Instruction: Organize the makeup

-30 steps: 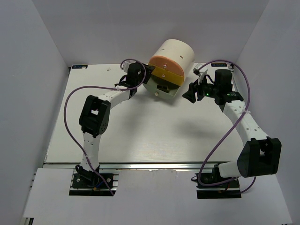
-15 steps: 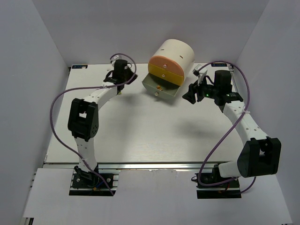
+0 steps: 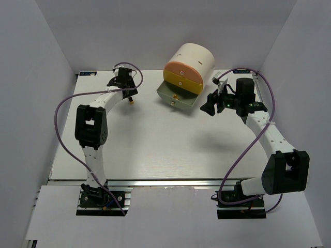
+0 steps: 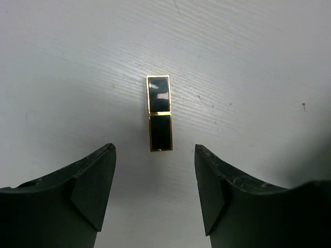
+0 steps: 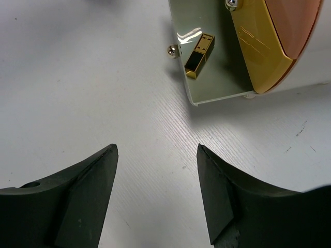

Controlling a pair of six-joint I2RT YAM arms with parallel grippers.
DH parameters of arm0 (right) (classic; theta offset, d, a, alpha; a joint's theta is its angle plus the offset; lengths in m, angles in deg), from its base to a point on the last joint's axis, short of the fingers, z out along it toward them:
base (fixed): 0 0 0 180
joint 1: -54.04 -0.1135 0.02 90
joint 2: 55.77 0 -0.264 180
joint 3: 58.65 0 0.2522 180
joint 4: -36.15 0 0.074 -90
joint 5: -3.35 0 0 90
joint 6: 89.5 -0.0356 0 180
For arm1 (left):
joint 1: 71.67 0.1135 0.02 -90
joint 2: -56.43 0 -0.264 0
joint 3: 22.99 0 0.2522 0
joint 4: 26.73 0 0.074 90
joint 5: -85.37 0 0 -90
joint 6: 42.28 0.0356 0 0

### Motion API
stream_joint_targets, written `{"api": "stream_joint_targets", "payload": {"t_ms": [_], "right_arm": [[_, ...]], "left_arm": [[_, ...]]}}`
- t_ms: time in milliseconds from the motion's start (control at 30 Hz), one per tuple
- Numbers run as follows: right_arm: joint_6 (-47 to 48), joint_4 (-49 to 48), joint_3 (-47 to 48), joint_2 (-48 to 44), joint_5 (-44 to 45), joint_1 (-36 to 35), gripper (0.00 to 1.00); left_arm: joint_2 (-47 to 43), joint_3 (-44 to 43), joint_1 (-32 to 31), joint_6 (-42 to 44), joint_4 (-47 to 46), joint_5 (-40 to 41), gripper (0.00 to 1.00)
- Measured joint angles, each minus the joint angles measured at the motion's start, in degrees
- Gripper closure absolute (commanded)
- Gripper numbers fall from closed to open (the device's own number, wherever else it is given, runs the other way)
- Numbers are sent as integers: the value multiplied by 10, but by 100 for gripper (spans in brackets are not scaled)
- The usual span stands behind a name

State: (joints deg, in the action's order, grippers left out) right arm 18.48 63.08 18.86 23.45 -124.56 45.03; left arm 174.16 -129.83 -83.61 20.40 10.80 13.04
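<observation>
My left gripper will go down around the tube's middle seam (image 3: pixel 131 99) (image 4: pixel 160 113) and close, because the black-and-gold lipstick tube points lengthwise into the gap between the open fingers.
A black-and-gold lipstick tube (image 4: pixel 159 112) lies on the white table just ahead of my open, empty left gripper (image 4: pixel 154 154). In the top view this tube (image 3: pixel 133 101) is at the back left, with the left gripper (image 3: pixel 129 92) right behind it. A second lipstick tube (image 5: pixel 199 56) lies in the open grey-green bottom drawer (image 5: pixel 214 82) of the cream cylinder (image 3: pixel 192 58); it also shows in the top view (image 3: pixel 176 97). My right gripper (image 5: pixel 156 151) is open and empty, hovering over bare table right of that drawer (image 3: pixel 178 102). No other makeup is in view.
The cylinder lies on its side at the back centre, with a shut orange drawer (image 3: pixel 182 72) and a shut yellow drawer (image 3: pixel 182 83) above the open one. White walls enclose the table on the left, back and right. Purple cables loop off both arms.
My left gripper has swung left, away from the cylinder's drawers, to the lipstick at the back left. The right arm has hardly moved.
</observation>
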Motion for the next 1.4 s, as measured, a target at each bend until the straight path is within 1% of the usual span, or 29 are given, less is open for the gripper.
{"api": "stream_joint_targets", "payload": {"t_ms": [133, 300, 433, 567, 667, 700, 767, 833, 900, 1033, 1133, 1300, 1400], "right_arm": [[1, 0, 0, 0, 0, 0, 31], [1, 0, 0, 0, 1, 0, 30], [-12, -6, 0, 5, 23, 0, 32], [-35, -18, 2, 21, 60, 0, 33], [-53, -23, 2, 29, 83, 0, 34], [-57, -26, 3, 31, 89, 0, 33], [-63, -28, 5, 34, 97, 0, 34], [-68, -30, 8, 36, 103, 0, 34], [-72, -31, 10, 36, 107, 0, 33], [-75, -32, 12, 36, 109, 0, 34], [-76, -32, 12, 36, 110, 0, 33], [-77, -32, 13, 36, 110, 0, 33], [-77, -32, 14, 36, 112, 0, 33]], "left_arm": [[64, -70, -4, 34, 20, 12, 28], [142, -144, -4, 55, 49, 18, 28], [169, -156, -2, 59, 65, 19, 30], [171, -166, -2, 58, 72, 19, 34], [171, -174, -2, 51, 72, 21, 49], [171, -174, -2, 50, 72, 24, 60], [171, -174, -2, 44, 73, 29, 68], [171, -172, -2, 43, 71, 30, 72], [170, -167, -2, 42, 63, 34, 72], [161, -145, -1, 39, 40, 40, 84], [150, -126, 1, 34, 24, 38, 91], [127, -93, 3, 20, 12, 14, 97], [87, -41, 6, -8, -5, -22, 99]]}}
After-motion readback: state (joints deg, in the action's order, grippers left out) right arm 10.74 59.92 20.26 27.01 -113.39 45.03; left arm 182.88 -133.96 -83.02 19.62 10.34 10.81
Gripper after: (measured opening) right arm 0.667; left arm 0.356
